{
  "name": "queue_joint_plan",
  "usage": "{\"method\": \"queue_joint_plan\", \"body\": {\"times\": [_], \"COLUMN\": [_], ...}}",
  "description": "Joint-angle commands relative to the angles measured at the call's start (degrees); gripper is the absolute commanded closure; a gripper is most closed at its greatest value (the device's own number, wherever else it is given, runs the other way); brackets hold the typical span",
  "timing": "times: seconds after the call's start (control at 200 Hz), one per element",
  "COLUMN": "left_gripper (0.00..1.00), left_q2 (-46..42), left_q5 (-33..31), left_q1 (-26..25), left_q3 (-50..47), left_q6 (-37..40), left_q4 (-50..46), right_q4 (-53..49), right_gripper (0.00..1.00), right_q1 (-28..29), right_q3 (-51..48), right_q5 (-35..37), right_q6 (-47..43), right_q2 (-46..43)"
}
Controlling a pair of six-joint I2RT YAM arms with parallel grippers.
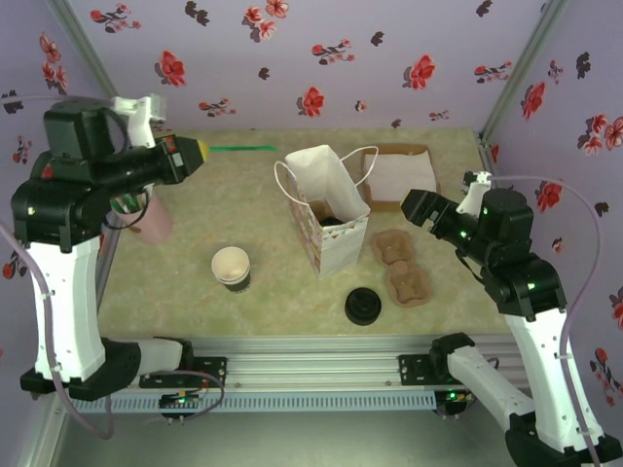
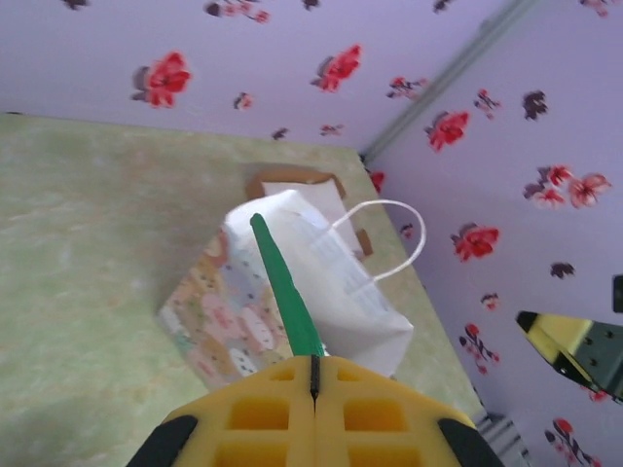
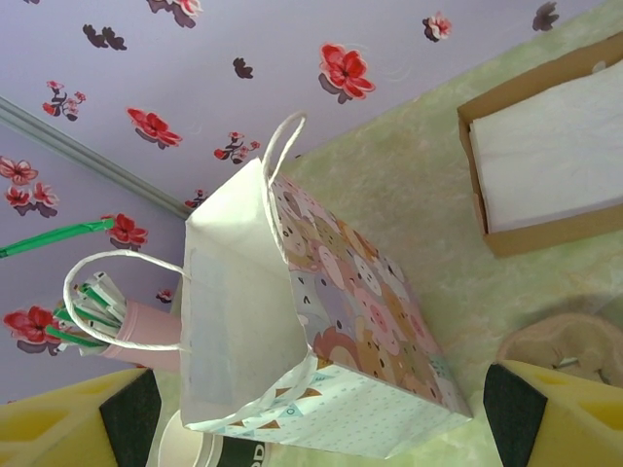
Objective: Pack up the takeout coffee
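The robot's left gripper will next move over the opening of the paper bag, then tilt down to release the green straw.
The paper bag (image 1: 326, 209) with cartoon animals stands open mid-table. A dark round top (image 1: 334, 221) shows inside its mouth, which looks like the lid of the takeout coffee; the cup wall is hidden. My left gripper (image 1: 192, 151) hovers high at the back left, shut on a green straw (image 1: 243, 147) that points toward the bag. In the left wrist view the straw (image 2: 282, 287) sticks out from the closed left gripper (image 2: 313, 362) over the bag (image 2: 219, 321). My right gripper (image 1: 417, 204) is open, just right of the bag. Its wrist view has the right gripper (image 3: 316, 409) facing the bag's side (image 3: 360, 292).
A lidless cream-rimmed cup stack (image 1: 232, 267) stands left of the bag. A loose black lid lies near the front edge. A pink cup of straws (image 1: 151, 218) is at the left. A cardboard box of napkins (image 1: 395, 175) and a brown cup carrier lie to the right.
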Motion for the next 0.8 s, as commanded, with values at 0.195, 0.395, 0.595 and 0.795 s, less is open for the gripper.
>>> {"method": "queue_joint_plan", "body": {"times": [0.195,0.395,0.595,0.795], "left_gripper": [1.0,1.0,1.0,1.0], "left_q2": [5.86,12.27,21.41,33.22], "left_q5": [-7.69,-20.03,-28.3,-35.71], "left_q1": [-15.92,-22.44,-25.7,-28.6], "left_q3": [1.96,5.79,12.21,23.0], "left_q6": [0.49,4.01,5.84,7.48], "left_q4": [3.34,-0.83,-4.7,-11.7], "right_q4": [0.09,0.16,0.91,0.8], "right_gripper": [0.12,0.12,0.11,0.11], "right_q1": [-0.34,-0.26,-0.24,-0.29], "right_q3": [-2.1,-2.98,-4.13,-4.54], "right_q5": [2.28,2.47,2.29,2.38], "right_q6": [1.36,1.69,2.21,1.77], "right_q2": [-1.05,-1.2,-0.99,-0.94]}}
